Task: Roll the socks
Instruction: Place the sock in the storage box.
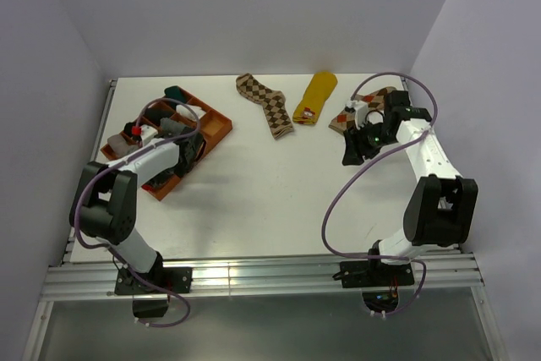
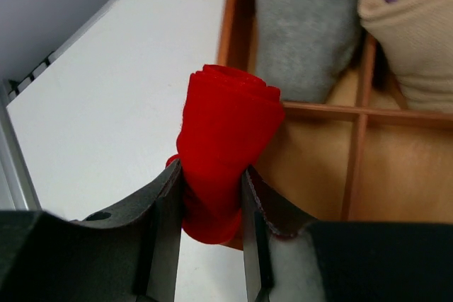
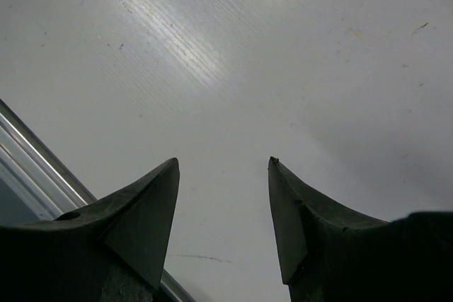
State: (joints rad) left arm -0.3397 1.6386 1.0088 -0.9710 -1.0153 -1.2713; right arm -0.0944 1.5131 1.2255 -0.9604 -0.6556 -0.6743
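The empty section of the tray by the grey sock lies below the left gripper and to its right in the wrist view, so the left gripper will next move over it, go down and release.
My left gripper (image 2: 212,183) is shut on a rolled red sock (image 2: 226,132) and holds it at the left edge of the orange compartment tray (image 2: 318,109). In the top view the red sock (image 1: 134,130) shows at the left gripper (image 1: 138,134), over the tray's (image 1: 218,124) left side. A brown argyle sock (image 1: 269,103) and a mustard yellow sock (image 1: 315,96) lie flat at the back middle. A second argyle sock (image 1: 348,113) lies partly under the right arm. My right gripper (image 1: 351,156) is open and empty, and in its wrist view the gripper (image 3: 223,164) is over bare table.
A grey sock (image 2: 304,26) and a cream sock with purple trim (image 2: 414,40) sit in the tray's compartments. Dark socks (image 1: 191,146) fill other compartments. The table's metal edge rail (image 3: 28,153) shows in the right wrist view. Walls close in on three sides.
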